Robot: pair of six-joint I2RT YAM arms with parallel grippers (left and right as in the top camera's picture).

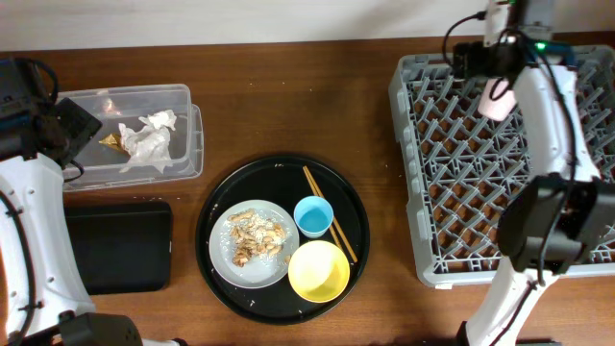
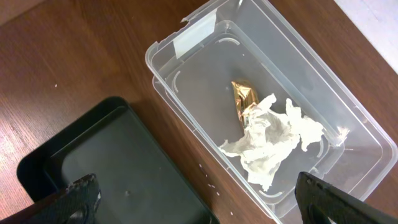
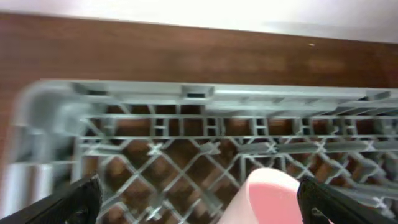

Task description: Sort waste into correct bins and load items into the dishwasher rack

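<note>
The pink cup (image 1: 497, 99) is off-center by one open finger. My right gripper should move down, back and to the right in the overhead view, onto the cup's rim.
My right gripper (image 3: 199, 200) is open above the far left corner of the light-grey dishwasher rack (image 1: 408, 173). The pink cup (image 3: 273, 198) lies in the rack between the fingers, close to the right one; it also shows from overhead as the pink cup (image 1: 497, 99). My left gripper (image 2: 199, 199) is open and empty over the left end of the clear tub (image 2: 205, 37). Crumpled tissue (image 2: 273, 140) and a gold wrapper (image 2: 244, 99) lie in the tub. A blue cup (image 1: 313, 215), a yellow bowl (image 1: 318, 271) and a plate (image 1: 226, 264) with food scraps (image 1: 256, 235) are at the centre.
The cup, bowl and plate stand on a large round black tray (image 1: 279, 161), with wooden chopsticks (image 1: 312, 183) lying across it. The clear tub (image 1: 183, 96) is at the far left, the shallow black tray (image 1: 120, 245) in front of it. Bare wooden table separates the round tray and rack.
</note>
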